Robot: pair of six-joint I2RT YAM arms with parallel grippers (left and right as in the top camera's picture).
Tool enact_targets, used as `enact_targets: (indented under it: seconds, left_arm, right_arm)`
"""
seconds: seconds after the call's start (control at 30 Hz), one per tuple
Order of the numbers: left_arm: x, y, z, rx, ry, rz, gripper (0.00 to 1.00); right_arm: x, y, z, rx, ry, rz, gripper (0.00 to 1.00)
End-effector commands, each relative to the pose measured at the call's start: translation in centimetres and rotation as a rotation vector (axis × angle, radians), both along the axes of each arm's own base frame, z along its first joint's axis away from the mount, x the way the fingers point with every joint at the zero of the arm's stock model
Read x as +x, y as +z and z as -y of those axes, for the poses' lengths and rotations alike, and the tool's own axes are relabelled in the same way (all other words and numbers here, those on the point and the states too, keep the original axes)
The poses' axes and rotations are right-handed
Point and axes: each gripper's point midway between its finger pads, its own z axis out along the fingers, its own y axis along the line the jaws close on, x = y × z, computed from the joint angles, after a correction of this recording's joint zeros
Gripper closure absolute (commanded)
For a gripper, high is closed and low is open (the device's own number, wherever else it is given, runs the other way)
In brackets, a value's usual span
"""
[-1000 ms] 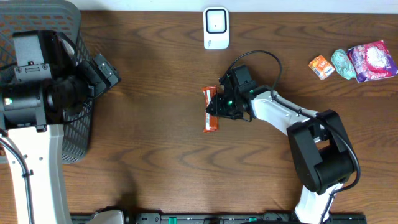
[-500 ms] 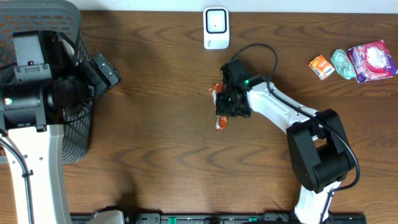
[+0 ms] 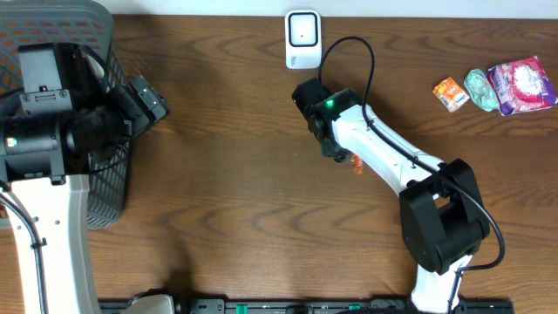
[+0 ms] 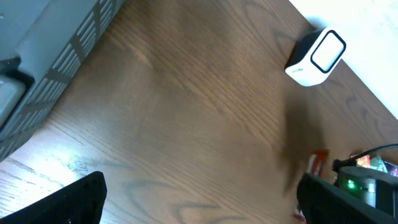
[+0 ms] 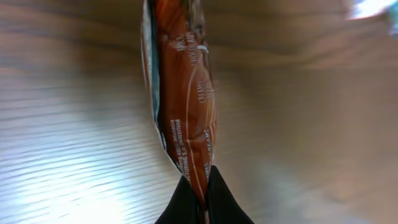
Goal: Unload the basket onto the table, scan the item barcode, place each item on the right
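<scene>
My right gripper will next go down toward the bare tabletop in front of the scanner and release the bar (image 4: 318, 160), as its wrapper still hangs edge-on above the wood.
An orange-brown snack bar wrapper (image 5: 183, 93) hangs edge-on above the table, and my right gripper (image 5: 200, 198) is shut on its lower end. From overhead the right arm covers most of the bar; only an orange tip (image 3: 355, 164) shows beside the right gripper (image 3: 336, 148). The white barcode scanner (image 3: 303, 39) stands at the back edge of the table, a short way beyond that gripper. It also shows in the left wrist view as the scanner (image 4: 316, 50), with the bar (image 4: 318, 160) below it. My left gripper (image 4: 202, 202) is open and holds nothing, far left by the basket.
A grey mesh basket (image 3: 96, 26) sits at the back left under the left arm. At the back right lie an orange packet (image 3: 451, 92), a teal packet (image 3: 480, 89) and a pink packet (image 3: 521, 85).
My right gripper shut on the snack bar, lifted it off the table and carried it up and to the right, nearer the scanner. The left arm has not moved.
</scene>
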Motion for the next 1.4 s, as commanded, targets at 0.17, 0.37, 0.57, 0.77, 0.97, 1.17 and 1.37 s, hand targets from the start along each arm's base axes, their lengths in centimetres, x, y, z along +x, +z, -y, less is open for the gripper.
enact_targets:
  seconds: [0.17,0.37,0.57,0.77,0.97,1.17,1.37]
  left_arm:
    - [-0.1,0.1,-0.3,0.014,0.002,0.002,0.02]
    - [-0.1,0.1,-0.3,0.014,0.002,0.002,0.02]
    - [-0.1,0.1,-0.3,0.014,0.002,0.002,0.02]
    - [-0.1,0.1,-0.3,0.014,0.002,0.002,0.02]
    - [-0.1,0.1,-0.3,0.014,0.002,0.002,0.02]
    - [-0.1,0.1,-0.3,0.014,0.002,0.002,0.02]
    - [-0.1,0.1,-0.3,0.014,0.002,0.002,0.02]
  right_arm:
    - [0.7,3.7,2.4,-0.270,0.047,0.085,0.99]
    - [0.1,2.9,1.8,-0.224,0.050,0.047,0.99]
    - [-0.1,1.3,0.6,-0.135,0.046,0.027,0.99]
    - [-0.5,-1.0,0.0,-0.114,0.052,0.046,0.99]
    - [-1.5,-3.7,-2.8,-0.033,0.101,0.051,0.99]
    - [-4.4,-5.7,-9.8,0.176,0.218,-0.024,0.66]
    - [-3.7,-3.3,-12.7,0.242,0.250,-0.007,0.62]
